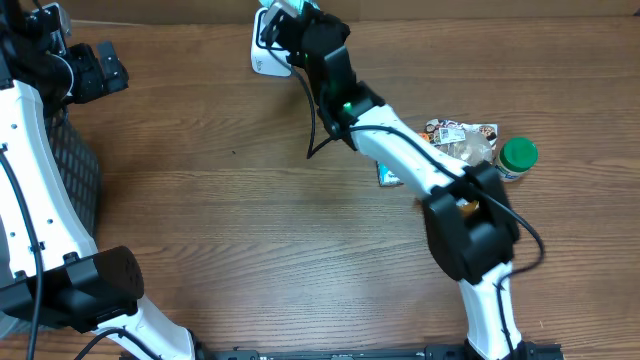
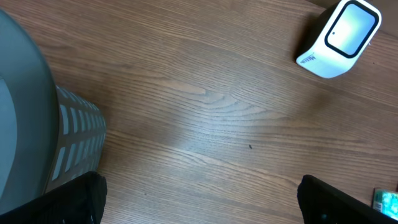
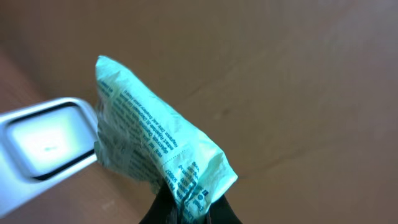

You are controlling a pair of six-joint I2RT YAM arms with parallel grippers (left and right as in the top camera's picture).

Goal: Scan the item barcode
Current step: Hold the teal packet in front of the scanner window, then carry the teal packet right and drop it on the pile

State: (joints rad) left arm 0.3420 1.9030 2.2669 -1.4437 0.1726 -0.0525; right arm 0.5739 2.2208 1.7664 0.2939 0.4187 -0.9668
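Observation:
Other items lie there, so I will swing my right gripper back and to the right in the overhead view, down over the snack bag [image 1: 471, 146], to release the packet.
The item is a pale green packet [image 3: 149, 143] with dark print, pinched at its lower end by my right gripper [image 3: 186, 205], which is shut on it. In the overhead view that gripper [image 1: 290, 25] sits at the table's far edge, just over the white scanner [image 1: 262, 55]. The scanner's window [image 3: 37, 140] lies close to the packet's left side in the right wrist view. No barcode shows on the packet's visible face. My left gripper [image 2: 202, 208] is open over bare wood, with the scanner [image 2: 339, 37] far to its upper right. Seen from above, the left gripper [image 1: 100, 65] is at the far left.
A grey basket [image 1: 75, 170] stands at the left edge, beside my left arm. At the right lie a snack bag [image 1: 460, 135], a green-lidded jar [image 1: 517, 158] and a small blue packet [image 1: 388, 175], partly under my right arm.

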